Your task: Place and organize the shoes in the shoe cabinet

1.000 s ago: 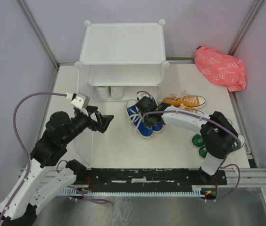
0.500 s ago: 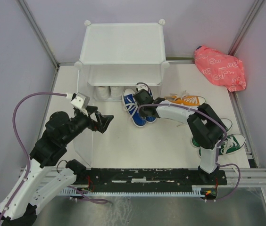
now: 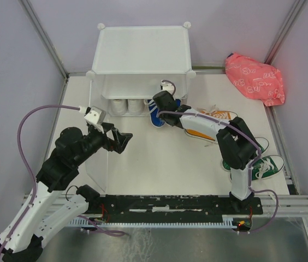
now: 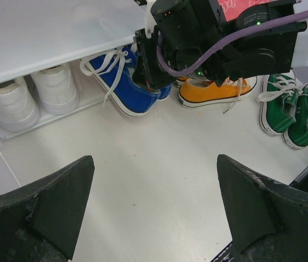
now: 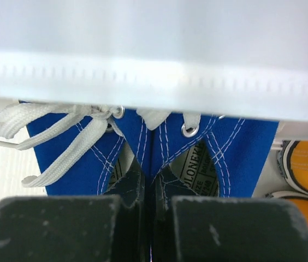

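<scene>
My right gripper holds the blue shoes, and their heels still stick out past the shoe cabinet's bar. I will push it with the shoes outward, deeper into the shoe cabinet's lower opening (image 3: 155,101) (image 5: 153,118), before I release them.
The pair of blue shoes (image 3: 155,113) sits at the lower opening of the white shoe cabinet (image 3: 143,52), toes under its front edge. My right gripper (image 5: 148,185) is shut on the two touching inner sides of the blue shoes (image 5: 88,153), one finger inside each. White shoes (image 4: 34,93) stand inside the cabinet on the left. Orange shoes (image 3: 214,117) and green shoes (image 3: 263,166) lie on the table to the right. My left gripper (image 4: 154,161) hangs open over bare table, left of the blue pair (image 4: 126,90).
The cabinet's translucent front panel (image 3: 96,158) stands swung open beside my left arm. A pink patterned bag (image 3: 255,78) lies at the back right. The cabinet's front rail (image 5: 143,71) crosses just above the blue shoes.
My right arm has carried the blue pair from mid-table back and left to the cabinet's lower opening. The left arm has barely moved.
</scene>
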Tool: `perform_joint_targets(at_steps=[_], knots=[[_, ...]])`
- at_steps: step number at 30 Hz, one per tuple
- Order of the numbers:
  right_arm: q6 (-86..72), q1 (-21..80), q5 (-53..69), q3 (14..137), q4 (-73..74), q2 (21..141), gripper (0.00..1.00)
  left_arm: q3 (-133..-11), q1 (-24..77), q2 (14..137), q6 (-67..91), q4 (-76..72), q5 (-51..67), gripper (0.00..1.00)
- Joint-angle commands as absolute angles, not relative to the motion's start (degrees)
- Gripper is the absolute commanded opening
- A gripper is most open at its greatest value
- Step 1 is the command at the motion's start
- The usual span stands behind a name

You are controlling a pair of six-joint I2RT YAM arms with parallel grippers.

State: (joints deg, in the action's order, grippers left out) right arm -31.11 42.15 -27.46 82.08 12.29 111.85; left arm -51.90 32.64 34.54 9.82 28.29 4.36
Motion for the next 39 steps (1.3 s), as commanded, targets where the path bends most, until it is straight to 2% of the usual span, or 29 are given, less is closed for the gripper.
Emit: perform_joint_targets(at_steps=[1, 10, 20, 22, 27, 29, 32, 39], knots=[[-30.66, 41.48, -33.84, 89.85, 1.26, 112.82, 0.01, -54.13, 32.52, 35.55, 10.46, 27.45, 4.02, 0.99], [-28.85, 38.17, -31.99, 93.85, -3.83, 118.49, 0.02, -54.18, 32.56, 35.98, 10.2, 27.51, 3.43, 0.99], [-27.91, 36.17, -27.81, 98.33, -0.26, 121.08, 0.03, -53.48, 32.52, 37.19, 10.44, 26.96, 3.56, 0.99], [-28.14, 36.09, -27.1, 99.07, 1.47, 121.5, 0.13, -53.25, 32.52, 37.28, 10.51, 26.97, 3.47, 0.99], [-29.58, 36.04, -24.39, 95.42, 0.61, 120.06, 0.56, -53.19, 32.52, 37.35, 10.56, 26.97, 3.25, 0.99], [-29.7, 36.07, -23.24, 94.63, 1.1, 119.57, 0.66, -53.29, 32.53, 37.38, 10.59, 26.91, 3.25, 0.99], [-29.58, 36.2, -21.89, 91.96, 0.59, 118.08, 0.71, -53.3, 32.52, 37.4, 10.63, 26.97, 3.3, 0.99], [-27.06, 39.47, -23.35, 82.73, -0.21, 109.31, 0.72, -53.02, 32.52, 37.52, 10.9, 26.9, 3.25, 0.99]])
